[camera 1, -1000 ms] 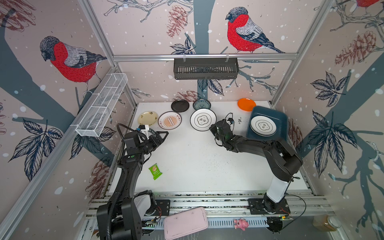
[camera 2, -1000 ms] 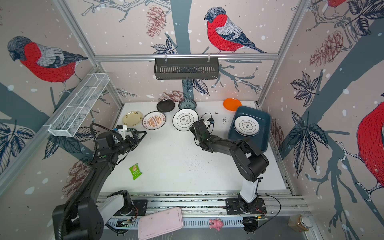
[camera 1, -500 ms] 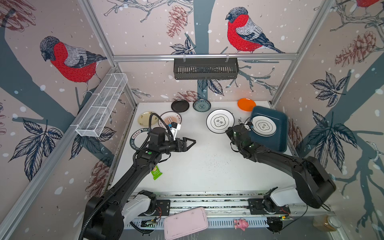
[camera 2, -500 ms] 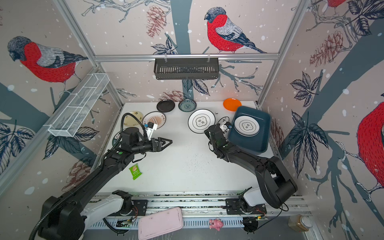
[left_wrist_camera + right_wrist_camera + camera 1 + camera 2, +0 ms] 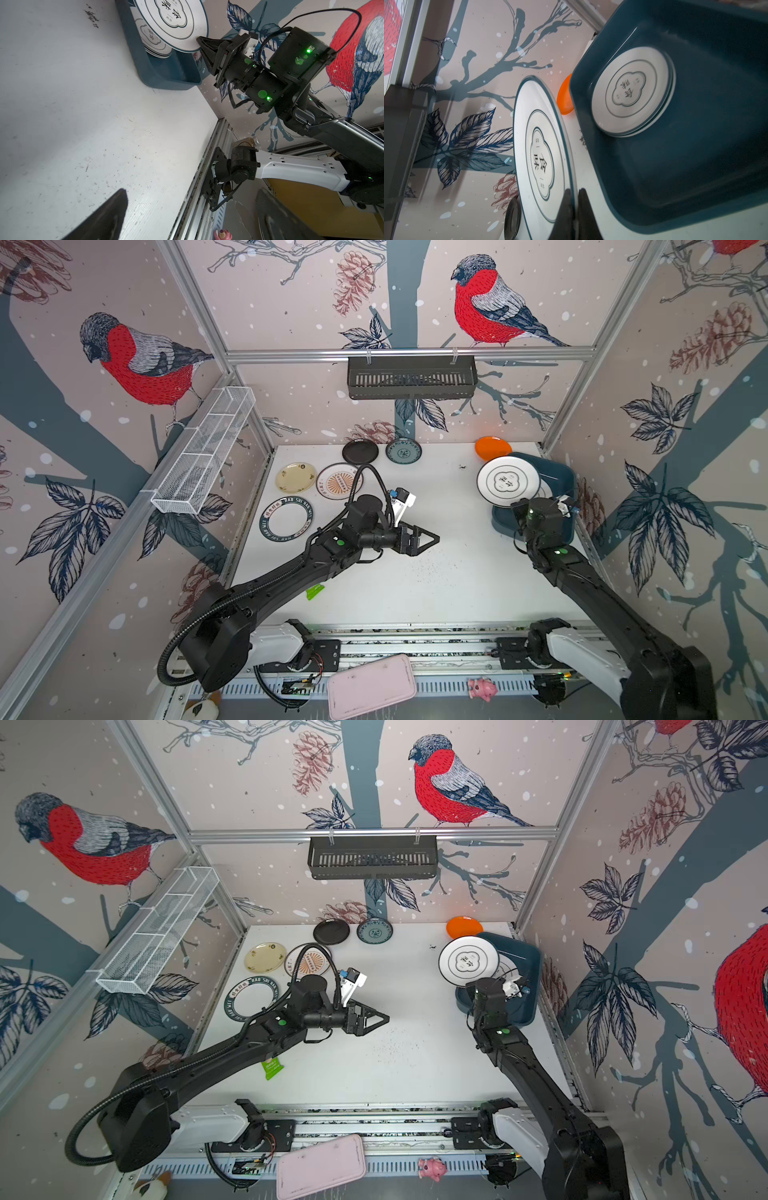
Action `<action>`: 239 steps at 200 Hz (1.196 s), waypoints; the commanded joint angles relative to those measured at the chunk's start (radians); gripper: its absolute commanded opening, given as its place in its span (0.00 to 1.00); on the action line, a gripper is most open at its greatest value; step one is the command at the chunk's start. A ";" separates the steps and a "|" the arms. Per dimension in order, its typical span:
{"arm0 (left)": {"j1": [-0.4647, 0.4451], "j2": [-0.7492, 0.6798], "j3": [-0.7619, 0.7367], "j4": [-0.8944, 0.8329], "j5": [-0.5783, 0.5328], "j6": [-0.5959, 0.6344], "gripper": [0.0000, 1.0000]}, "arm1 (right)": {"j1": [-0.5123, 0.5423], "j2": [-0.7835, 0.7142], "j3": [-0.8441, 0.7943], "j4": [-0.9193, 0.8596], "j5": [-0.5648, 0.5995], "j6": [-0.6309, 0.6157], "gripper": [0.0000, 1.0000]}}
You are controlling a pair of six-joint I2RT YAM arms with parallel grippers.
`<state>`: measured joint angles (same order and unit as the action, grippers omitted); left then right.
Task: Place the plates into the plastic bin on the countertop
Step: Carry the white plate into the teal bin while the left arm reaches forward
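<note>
The white plate still sticks out over the bin's edge, so my right gripper will next move toward the wall beside the bin and down, and let go of the plate onto the stack inside.
My right gripper is shut on the rim of a white plate with a dark rim, holding it tilted above the near left edge of the teal plastic bin. Inside the bin lies a stack of like white plates. My left gripper hovers open and empty over the middle of the white countertop. On the countertop lie black, teal-patterned, orange, cream, orange sunburst and dark-ringed plates.
A green packet lies under the left arm. A black slotted basket hangs on the back rail and a white wire basket on the left wall. A pink tray and a pink toy sit below the front rails.
The right gripper has carried the white plate from the table's back middle rightward to the bin's edge. The left arm has swung from the left side to the table's middle, still open.
</note>
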<state>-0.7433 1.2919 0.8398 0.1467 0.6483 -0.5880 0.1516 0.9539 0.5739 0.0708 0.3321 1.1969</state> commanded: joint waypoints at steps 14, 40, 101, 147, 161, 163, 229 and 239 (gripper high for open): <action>-0.070 0.084 0.083 0.060 -0.033 0.062 0.96 | -0.140 -0.032 -0.003 -0.024 -0.110 -0.067 0.01; -0.123 0.145 0.130 0.077 -0.049 0.082 0.96 | -0.249 0.012 0.009 0.003 -0.187 -0.096 0.01; -0.146 0.217 0.191 0.062 -0.071 0.134 0.96 | -0.393 0.239 0.096 0.062 -0.304 -0.135 0.01; -0.160 0.245 0.216 0.074 -0.074 0.203 0.96 | -0.443 0.387 0.126 0.165 -0.359 -0.143 0.01; -0.160 0.264 0.227 0.080 -0.073 0.206 0.96 | -0.443 0.438 0.150 0.180 -0.371 -0.151 0.01; -0.160 0.267 0.229 0.081 -0.074 0.207 0.96 | -0.444 0.442 0.152 0.182 -0.372 -0.153 0.01; -0.163 0.332 0.260 0.093 -0.069 0.225 0.96 | -0.456 0.628 0.219 0.269 -0.400 -0.154 0.01; -0.163 0.336 0.263 0.093 -0.073 0.230 0.96 | -0.456 0.646 0.228 0.276 -0.405 -0.157 0.01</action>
<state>-0.9031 1.6188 1.0889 0.1967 0.5739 -0.3885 -0.3038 1.5665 0.7773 0.2577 -0.0513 1.0481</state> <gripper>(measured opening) 0.963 0.075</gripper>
